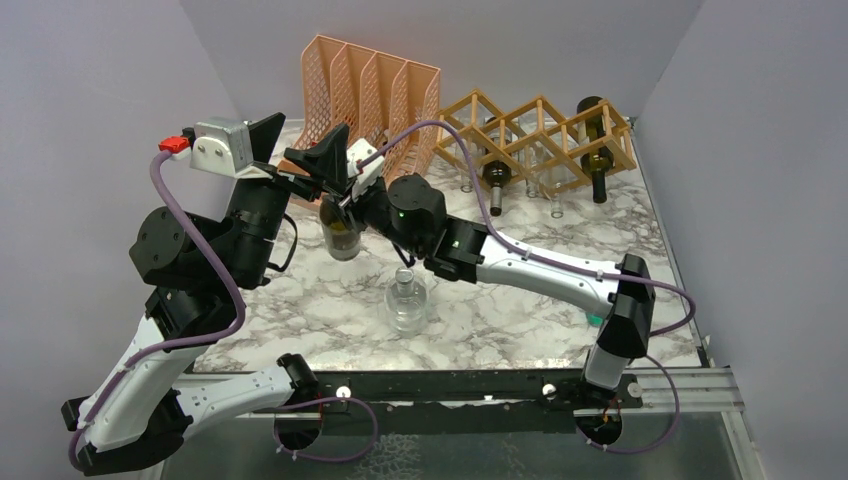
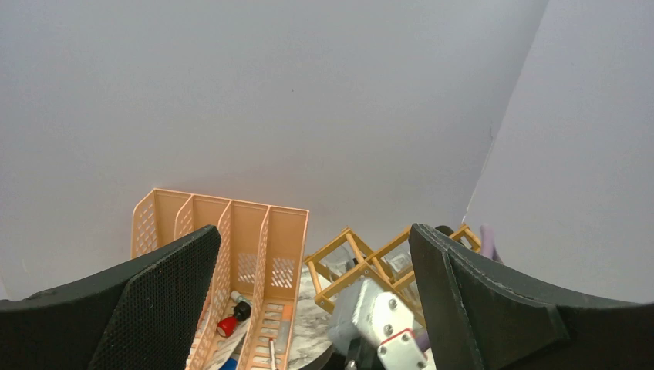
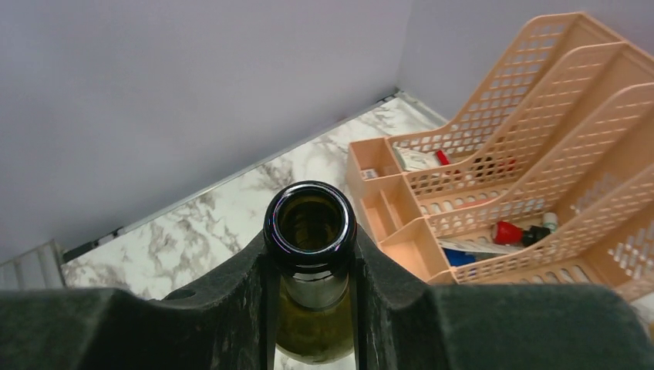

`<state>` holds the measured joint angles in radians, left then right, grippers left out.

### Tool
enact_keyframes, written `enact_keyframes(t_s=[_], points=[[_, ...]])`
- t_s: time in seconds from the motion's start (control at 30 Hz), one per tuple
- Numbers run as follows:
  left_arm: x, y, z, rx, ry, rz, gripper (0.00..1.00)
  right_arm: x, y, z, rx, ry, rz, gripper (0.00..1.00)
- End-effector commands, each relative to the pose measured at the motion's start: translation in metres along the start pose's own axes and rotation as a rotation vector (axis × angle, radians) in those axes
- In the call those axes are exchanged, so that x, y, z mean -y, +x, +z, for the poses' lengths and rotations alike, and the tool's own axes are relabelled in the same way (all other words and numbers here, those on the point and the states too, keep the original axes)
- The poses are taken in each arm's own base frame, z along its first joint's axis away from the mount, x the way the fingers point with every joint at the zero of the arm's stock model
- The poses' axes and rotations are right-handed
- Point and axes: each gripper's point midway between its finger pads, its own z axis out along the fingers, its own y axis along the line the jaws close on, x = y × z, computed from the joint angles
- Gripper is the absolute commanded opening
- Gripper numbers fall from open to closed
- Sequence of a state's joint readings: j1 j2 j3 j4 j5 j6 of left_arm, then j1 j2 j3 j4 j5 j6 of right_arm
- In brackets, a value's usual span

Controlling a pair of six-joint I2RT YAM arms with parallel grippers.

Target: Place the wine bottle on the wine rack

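Observation:
Next, I raise my right gripper toward the space before the wine rack to release the bottle, as that space lies to the gripper's right in the top view.
An olive-green wine bottle (image 1: 342,232) stands upright left of the table's centre. My right gripper (image 1: 338,205) is shut on its neck; in the right wrist view the open mouth (image 3: 310,225) sits between the two black fingers of the right gripper (image 3: 312,270). The light wooden wine rack (image 1: 540,135) stands at the back right and holds several bottles lying in its cells; it also shows in the left wrist view (image 2: 362,262). My left gripper (image 1: 297,150) is open and empty, raised just left of the bottle, its fingers wide apart in the left wrist view (image 2: 314,231).
A peach-orange mesh file organiser (image 1: 365,90) stands at the back, left of the rack, with small items inside (image 3: 509,231). A clear glass bottle (image 1: 406,305) stands upright near the table's front centre. Grey walls close in the back and both sides.

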<state>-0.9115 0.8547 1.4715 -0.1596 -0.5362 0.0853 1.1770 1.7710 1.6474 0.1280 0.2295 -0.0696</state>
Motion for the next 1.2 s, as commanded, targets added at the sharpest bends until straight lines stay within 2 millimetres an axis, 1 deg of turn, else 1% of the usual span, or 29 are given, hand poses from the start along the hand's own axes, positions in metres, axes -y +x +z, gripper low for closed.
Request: enact_keyframes(t_s=[0.0, 0.13, 0.27, 0.37, 0.5, 0.57, 0.67, 0.77, 0.8, 0.93, 0.97, 1.07, 1.17], points=[[-0.002, -0.006, 0.000, 0.016, -0.011, -0.021, 0.98, 0.038, -0.060, -0.020, 0.159, 0.189, 0.038, 0.01], [-0.002, -0.007, 0.000, 0.019, -0.009, -0.022, 0.98, 0.057, -0.062, -0.033, 0.151, 0.272, 0.036, 0.01], [-0.002, -0.005, 0.000, 0.015, -0.010, -0.023, 0.98, 0.086, -0.062, -0.052, 0.137, 0.384, 0.039, 0.01], [-0.001, 0.000, 0.001, 0.005, -0.012, -0.021, 0.98, 0.111, -0.063, -0.072, 0.121, 0.471, 0.050, 0.01], [0.001, 0.014, 0.002, -0.021, -0.015, -0.016, 0.98, 0.139, -0.056, -0.103, 0.086, 0.576, 0.066, 0.01], [0.003, 0.026, 0.003, -0.041, -0.012, -0.013, 0.98, 0.151, -0.050, -0.120, 0.065, 0.627, 0.079, 0.01], [0.011, 0.053, 0.007, -0.083, 0.005, -0.012, 0.98, 0.158, -0.044, -0.145, 0.044, 0.657, 0.102, 0.01], [0.025, 0.094, 0.011, -0.147, 0.045, -0.007, 0.98, 0.159, -0.035, -0.165, 0.013, 0.654, 0.125, 0.01], [0.031, 0.107, 0.012, -0.171, 0.061, -0.008, 0.98, 0.160, -0.035, -0.174, 0.009, 0.655, 0.135, 0.01], [0.056, 0.164, 0.017, -0.289, 0.147, 0.014, 0.98, 0.164, -0.023, -0.197, -0.037, 0.679, 0.153, 0.01], [0.063, 0.177, 0.017, -0.315, 0.179, 0.015, 0.98, 0.165, -0.022, -0.203, -0.039, 0.689, 0.163, 0.01], [0.080, 0.208, 0.011, -0.354, 0.264, 0.012, 0.99, 0.167, -0.020, -0.215, -0.043, 0.697, 0.185, 0.01], [0.102, 0.231, -0.002, -0.371, 0.411, 0.012, 0.99, 0.167, -0.018, -0.223, -0.050, 0.694, 0.191, 0.01]])
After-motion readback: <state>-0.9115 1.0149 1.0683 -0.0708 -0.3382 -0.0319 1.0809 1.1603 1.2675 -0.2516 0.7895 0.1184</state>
